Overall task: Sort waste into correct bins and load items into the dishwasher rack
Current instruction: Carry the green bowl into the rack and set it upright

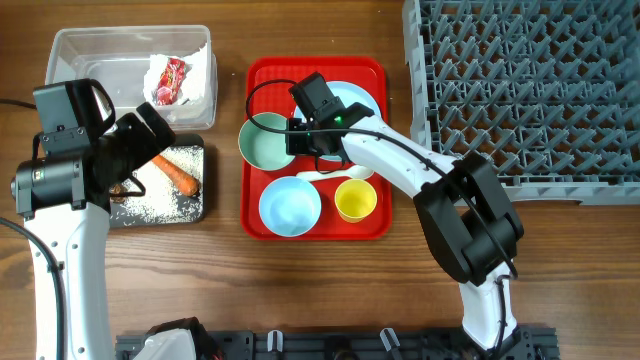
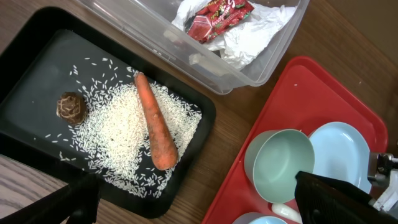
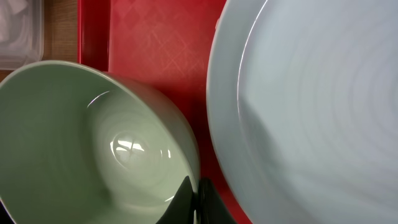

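Observation:
The pegs at the rack's far tray-side corner [image 1: 462,32] stand empty, so my right gripper will next rise, move outward and right in the overhead view, and tilt to release the bowl there.
My right gripper [image 1: 296,138] is shut on the rim of a pale green-blue bowl [image 1: 265,142] on the red tray; its fingertips [image 3: 197,202] pinch the bowl wall [image 3: 93,143], with the pale blue plate [image 3: 311,112] beside it. A second blue bowl [image 1: 290,205], a yellow cup [image 1: 355,199] and a white spoon [image 1: 322,175] also lie on the tray. My left gripper [image 2: 193,205] is open and empty above the black tray [image 2: 25,93], which holds the carrot [image 2: 155,124], rice [image 2: 118,134] and a brown lump [image 2: 69,107]. The clear tub [image 2: 205,65] holds tissue [image 2: 255,37] and a red wrapper [image 2: 217,15].
The grey pegged dishwasher rack [image 1: 530,90] stands at the back right. The flat red tray [image 1: 265,225] sits mid-table between the bins and the rack. Bare wooden table lies in front.

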Controlling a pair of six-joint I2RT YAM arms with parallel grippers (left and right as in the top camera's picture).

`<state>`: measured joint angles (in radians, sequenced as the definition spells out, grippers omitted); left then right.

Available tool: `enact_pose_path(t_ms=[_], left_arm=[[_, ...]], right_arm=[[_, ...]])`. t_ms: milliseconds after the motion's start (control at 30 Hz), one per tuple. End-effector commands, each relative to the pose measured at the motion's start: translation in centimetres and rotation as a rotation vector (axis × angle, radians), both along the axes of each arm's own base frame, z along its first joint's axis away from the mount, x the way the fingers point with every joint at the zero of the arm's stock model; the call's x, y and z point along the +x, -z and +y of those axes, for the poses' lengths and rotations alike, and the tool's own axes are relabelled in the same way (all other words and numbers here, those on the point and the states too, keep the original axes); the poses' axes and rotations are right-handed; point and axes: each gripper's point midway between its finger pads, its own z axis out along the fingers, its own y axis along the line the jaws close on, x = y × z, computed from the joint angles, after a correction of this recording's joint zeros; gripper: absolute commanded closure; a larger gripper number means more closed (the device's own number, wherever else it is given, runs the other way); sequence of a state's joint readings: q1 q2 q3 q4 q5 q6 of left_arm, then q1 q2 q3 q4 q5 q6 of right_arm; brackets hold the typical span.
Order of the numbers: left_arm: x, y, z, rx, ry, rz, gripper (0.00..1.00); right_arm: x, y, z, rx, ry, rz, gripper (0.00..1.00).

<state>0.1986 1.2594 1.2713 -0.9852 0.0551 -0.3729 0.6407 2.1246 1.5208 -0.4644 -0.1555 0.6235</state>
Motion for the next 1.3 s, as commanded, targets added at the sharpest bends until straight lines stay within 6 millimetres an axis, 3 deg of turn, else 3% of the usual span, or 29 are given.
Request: enact_pose_path(t_ms=[0, 167, 300, 400, 500, 600, 667, 867, 933, 1067, 1267], left_arm=[[0.2, -0.2, -0.2, -0.017, 0.001, -0.006, 0.00], [0.2, -0.2, -0.2, -0.017, 0.001, -0.006, 0.00], [0.2, -0.2, -0.2, -0.017, 0.001, -0.006, 0.00], [0.2, -0.2, -0.2, -0.017, 0.001, -0.006, 0.00], [0.2, -0.2, -0.2, -0.017, 0.001, -0.006, 0.00], [0.2, -0.2, -0.2, -0.017, 0.001, -0.006, 0.00], [0.2, -0.2, -0.2, -0.017, 0.001, -0.006, 0.00], [0.2, -0.2, -0.2, -0.017, 0.001, -0.007, 0.00], [0.2, -0.2, -0.2, -0.017, 0.001, -0.006, 0.00], [0.2, -0.2, -0.2, -0.017, 0.001, -0.007, 0.00], [0.2, -0.2, -0.2, -0.017, 0.001, -0.006, 0.00]], right_arm=[[1.5, -3.2, 0.9, 0.021, -0.038, -0.078, 0.96], [3.0, -9.4, 0.6, 0.027, -0.084, -0.189, 0.96], [5.0, -14.1, -3.3, -0.073, -0.007, -0.292, 0.96], [7.3, -17.0, -9.3, -0.232, 0.137, -0.380, 0.96], [9.1, -19.0, -17.2, -0.426, 0.342, -0.447, 0.96], [10.4, -20.3, -25.3, -0.637, 0.528, -0.488, 0.96], [11.2, -20.8, -29.5, -0.739, 0.596, -0.502, 0.96], [14.0, -23.0, -36.9, -0.945, 0.708, -0.601, 0.96], [15.2, -23.5, -38.0, -1.025, 0.698, -0.640, 0.96], [18.6, -22.3, -37.8, -1.208, 0.515, -0.676, 0.96], [19.8, -20.2, -37.0, -1.338, 0.389, -0.641, 0.96]])
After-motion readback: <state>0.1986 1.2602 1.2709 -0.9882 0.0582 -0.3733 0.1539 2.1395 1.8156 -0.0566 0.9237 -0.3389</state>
